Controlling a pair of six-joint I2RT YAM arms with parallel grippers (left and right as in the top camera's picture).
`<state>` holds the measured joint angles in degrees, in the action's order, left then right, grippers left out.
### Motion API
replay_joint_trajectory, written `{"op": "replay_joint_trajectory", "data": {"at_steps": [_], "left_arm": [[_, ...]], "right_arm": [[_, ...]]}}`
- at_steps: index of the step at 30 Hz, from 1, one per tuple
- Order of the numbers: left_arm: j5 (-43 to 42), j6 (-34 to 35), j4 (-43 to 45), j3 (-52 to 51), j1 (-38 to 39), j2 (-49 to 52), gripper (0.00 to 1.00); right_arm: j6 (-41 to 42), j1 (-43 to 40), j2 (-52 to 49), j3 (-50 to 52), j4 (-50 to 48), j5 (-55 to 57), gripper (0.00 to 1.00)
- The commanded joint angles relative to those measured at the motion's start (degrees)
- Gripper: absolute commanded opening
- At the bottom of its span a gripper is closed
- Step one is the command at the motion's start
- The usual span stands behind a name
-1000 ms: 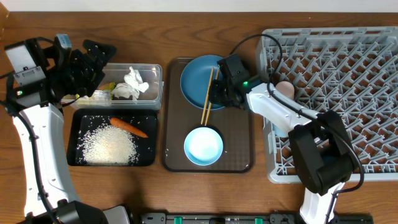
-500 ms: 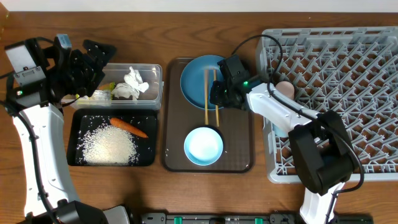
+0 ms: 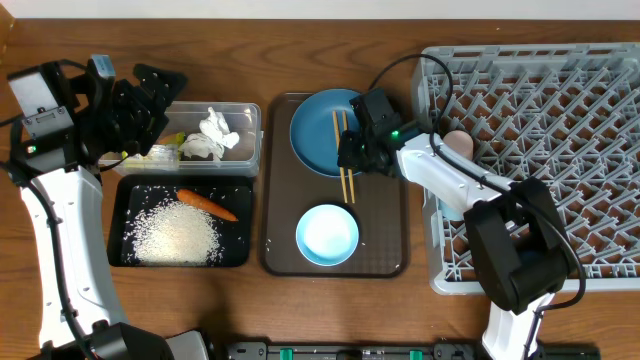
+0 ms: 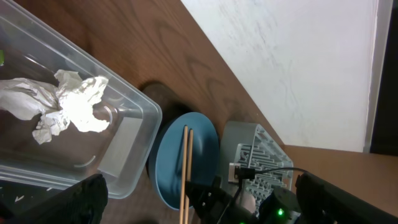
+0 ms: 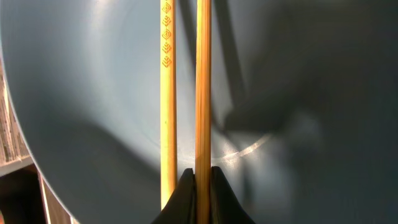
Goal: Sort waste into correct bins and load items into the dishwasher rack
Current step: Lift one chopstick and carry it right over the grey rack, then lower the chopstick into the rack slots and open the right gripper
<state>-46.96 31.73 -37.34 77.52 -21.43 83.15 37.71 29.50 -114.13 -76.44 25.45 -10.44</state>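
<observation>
I need to lift the chopstick with my right gripper next, carry it across past the pink cup, lower it onto the rack wires beyond the cup and let it go, because those wires are empty.
My right gripper point(image 3: 350, 158) is over the dark blue plate point(image 3: 318, 132) and shut on a wooden chopstick point(image 5: 203, 87). The other chopstick point(image 5: 166, 93) lies just outside the left finger, parallel to the held one. Both chopsticks point(image 3: 343, 155) run across the plate's right side. The light blue bowl point(image 3: 327, 234) sits nearer on the brown tray. My left gripper point(image 3: 150, 95) hangs open and empty above the clear container point(image 3: 252, 148), which holds the white tissue point(image 3: 215, 134) and the yellow-green wrapper point(image 3: 165, 152). Carrot point(image 3: 207, 204) and rice point(image 3: 180, 232) lie in the black tray point(image 3: 116, 225).
The grey dishwasher rack point(image 3: 540, 150) fills the right side, with a pink cup point(image 3: 458, 142) at its left edge beside my right arm. The dark brown serving tray point(image 3: 270, 210) sits between the bins and the rack. Bare wood runs along the front.
The right gripper has closed on one chopstick. The two chopsticks, slanted a second ago, have swung to lie side by side across the plate. The left arm has not moved.
</observation>
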Motion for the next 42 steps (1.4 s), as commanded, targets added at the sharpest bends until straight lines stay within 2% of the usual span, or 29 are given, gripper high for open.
{"op": "replay_joint_trajectory", "data": {"at_steps": [1,7,16,19,24,33,42], "left_arm": [[0.11,0.28,-0.15,-0.15,-0.2,0.0,0.98],[0.11,0.28,-0.15,-0.15,-0.2,0.0,0.98],[0.11,0.28,-0.15,-0.15,-0.2,0.0,0.98],[0.11,0.28,-0.15,-0.15,-0.2,0.0,0.98],[0.11,0.28,-0.15,-0.15,-0.2,0.0,0.98],[0.11,0.28,-0.15,-0.15,-0.2,0.0,0.98],[0.11,0.28,-0.15,-0.15,-0.2,0.0,0.98]], "right_arm": [[-5.53,-0.15,2.95,-1.36,0.13,0.76,0.01],[-10.84,-2.05,11.15,-1.64,4.46,0.52,0.01],[-29.92,-7.23,25.44,-1.64,15.58,1.44,0.01],[-37.16,-10.56,29.38,-1.62,20.96,9.94,0.01],[-44.59,-16.61,31.28,-1.6,27.3,24.72,0.01],[-47.67,-27.32,29.42,-0.13,26.4,24.46,0.01],[-47.67,-34.01,25.11,-0.07,26.1,15.96,0.01]]}}
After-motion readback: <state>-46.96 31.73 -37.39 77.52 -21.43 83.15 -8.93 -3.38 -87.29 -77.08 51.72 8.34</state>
